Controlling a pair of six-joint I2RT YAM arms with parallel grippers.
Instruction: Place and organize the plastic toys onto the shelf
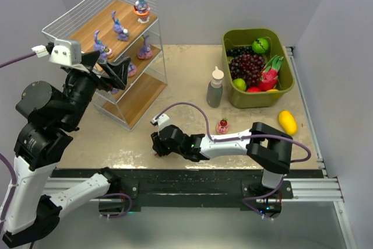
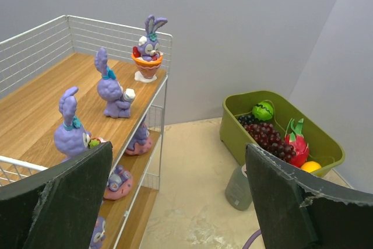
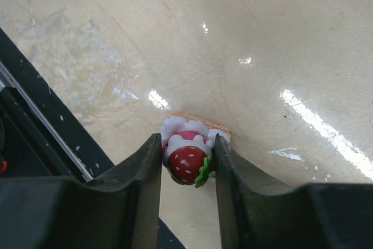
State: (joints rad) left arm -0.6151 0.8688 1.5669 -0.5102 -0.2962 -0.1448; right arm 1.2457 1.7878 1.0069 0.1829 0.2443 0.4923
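Note:
The bottom board's bare near corner (image 1: 130, 119) lies outward of the right gripper, to its left in the top view, so the robot will carry the pink toy figure with the strawberry on its head over there and release it.
A small pink toy figure with a strawberry on its head lies on the table near its front edge. My right gripper (image 3: 187, 139) is shut on it, one finger pressed against each side. In the top view the right gripper (image 1: 158, 144) is low at the front centre. A second small toy (image 1: 222, 125) stands further right on the table. The shelf (image 1: 76, 13) at the back left holds purple bunnies (image 1: 119, 27) on its top board and more toys (image 1: 144, 48) on the middle board. My left gripper (image 1: 116, 74) hovers open and empty by the shelf's front, its wrist view showing three bunnies (image 2: 112, 88) on the top board.
An olive-green bin (image 1: 256, 98) of fake fruit stands at the back right, with a grey bottle (image 1: 215, 87) just left of it. A yellow mango (image 1: 287, 122) lies by the right edge. The black front rail (image 3: 35, 115) runs close beside my right gripper.

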